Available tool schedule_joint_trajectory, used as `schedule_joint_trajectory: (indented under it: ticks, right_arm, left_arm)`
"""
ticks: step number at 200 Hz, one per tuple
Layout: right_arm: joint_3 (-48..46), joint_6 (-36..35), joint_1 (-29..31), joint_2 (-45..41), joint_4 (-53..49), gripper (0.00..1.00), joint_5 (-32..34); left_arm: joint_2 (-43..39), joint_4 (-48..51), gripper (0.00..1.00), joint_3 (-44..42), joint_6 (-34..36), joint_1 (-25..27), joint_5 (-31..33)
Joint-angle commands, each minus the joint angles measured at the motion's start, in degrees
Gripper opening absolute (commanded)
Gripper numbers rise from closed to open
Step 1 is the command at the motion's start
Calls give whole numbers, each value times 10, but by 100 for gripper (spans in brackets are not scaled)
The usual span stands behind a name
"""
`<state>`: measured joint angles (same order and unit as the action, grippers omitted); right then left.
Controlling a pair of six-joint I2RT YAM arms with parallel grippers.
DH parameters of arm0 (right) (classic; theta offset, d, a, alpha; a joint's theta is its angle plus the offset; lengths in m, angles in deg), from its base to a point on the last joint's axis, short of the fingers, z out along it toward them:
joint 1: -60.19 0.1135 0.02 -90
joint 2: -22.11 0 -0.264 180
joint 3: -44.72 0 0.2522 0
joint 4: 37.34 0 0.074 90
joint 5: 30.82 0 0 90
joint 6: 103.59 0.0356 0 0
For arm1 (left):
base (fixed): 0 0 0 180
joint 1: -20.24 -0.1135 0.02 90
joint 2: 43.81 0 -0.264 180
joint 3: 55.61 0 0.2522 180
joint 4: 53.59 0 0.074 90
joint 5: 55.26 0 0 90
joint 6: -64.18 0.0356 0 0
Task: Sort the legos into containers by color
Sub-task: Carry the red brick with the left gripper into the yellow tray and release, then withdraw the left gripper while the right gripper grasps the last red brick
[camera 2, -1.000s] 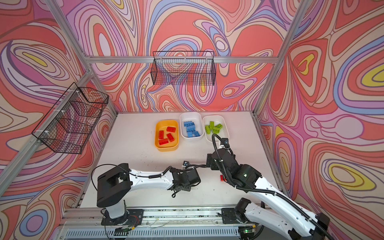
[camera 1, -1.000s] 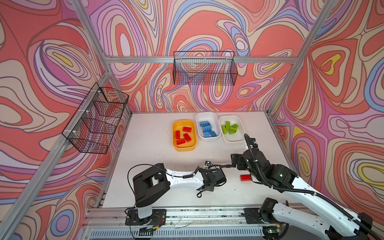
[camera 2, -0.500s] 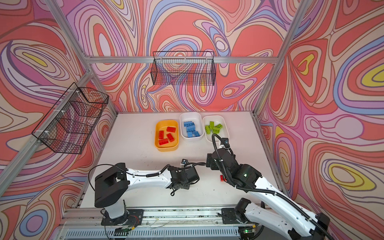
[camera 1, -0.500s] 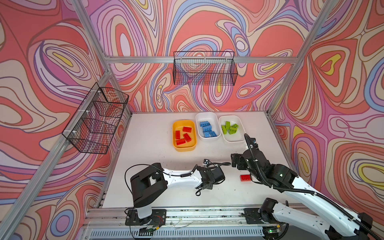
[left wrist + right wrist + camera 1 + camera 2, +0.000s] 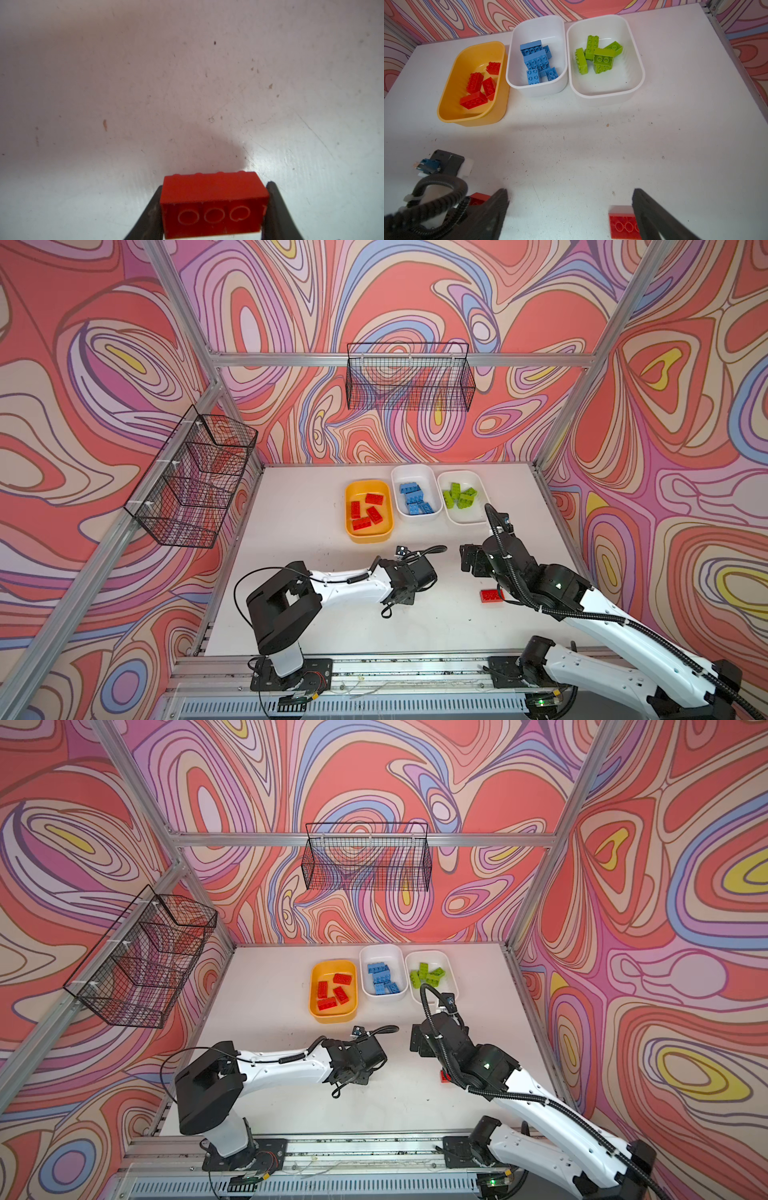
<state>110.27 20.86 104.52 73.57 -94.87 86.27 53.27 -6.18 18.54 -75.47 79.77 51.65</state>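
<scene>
The left gripper rises outward over the yellow-orange container (image 5: 368,534) next and releases the red lego there, since that container, holding red legos, stands outward of my gripper.
In the left wrist view my left gripper (image 5: 215,187) is shut on the ends of a red lego (image 5: 212,193), its hollow underside facing the camera. In both top views that gripper (image 5: 401,595) points down at the table's front middle and hides the brick. My right gripper (image 5: 570,193) is open and holds nothing; it hangs near the front right (image 5: 469,562). A second red lego (image 5: 491,596) lies upside down on the table beside its right finger (image 5: 652,209). The yellow-orange container (image 5: 368,534) holds several red legos, the middle white container (image 5: 415,517) blue ones, the right white container (image 5: 465,520) green ones.
Two black wire baskets hang on the walls, one at the left (image 5: 195,481) and one at the back (image 5: 409,377). Aluminium frame posts (image 5: 540,472) border the white table (image 5: 291,522). The left arm's cable (image 5: 436,187) loops near my right gripper.
The left gripper's jaws have narrowed onto the red lego, and that arm has shifted slightly left. The right arm and the loose red lego have stayed put.
</scene>
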Motion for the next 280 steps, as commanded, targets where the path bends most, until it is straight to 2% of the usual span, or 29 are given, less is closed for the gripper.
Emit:
schedule_joint_trajectory:
  ticks: [1, 52, 98, 141, 196, 214, 233, 255, 280]
  right_arm:
    - [18, 16, 3, 2, -8, 98, 15]
    - [32, 16, 2, 33, -6, 98, 24]
    - [47, 4, 2, 86, 10, 98, 22]
    - [55, -19, -17, 161, 44, 98, -4]
    - [73, -46, -53, 224, 74, 98, -34]
    - [65, -48, -69, 230, 77, 98, -43]
    - [38, -50, -106, 232, 90, 98, -69]
    - [1, -40, -160, 240, 93, 98, -95]
    - [-34, -20, -171, 233, 83, 98, -89]
  left_arm:
    - [-34, 21, 35, 21, 39, -37, 23]
    - [-48, 8, 36, 73, 115, -159, 3]
    - [-8, -2, 38, 144, 154, -270, -26]
    - [93, -9, 39, 237, 177, -330, -51]
    - [207, -3, 41, 350, 185, -365, -53]
    - [227, -4, 51, 376, 187, -372, -51]
    - [234, -11, 75, 387, 190, -372, -63]
    - [217, -26, 99, 376, 185, -371, -92]
    - [155, -68, 100, 318, 180, -367, -107]
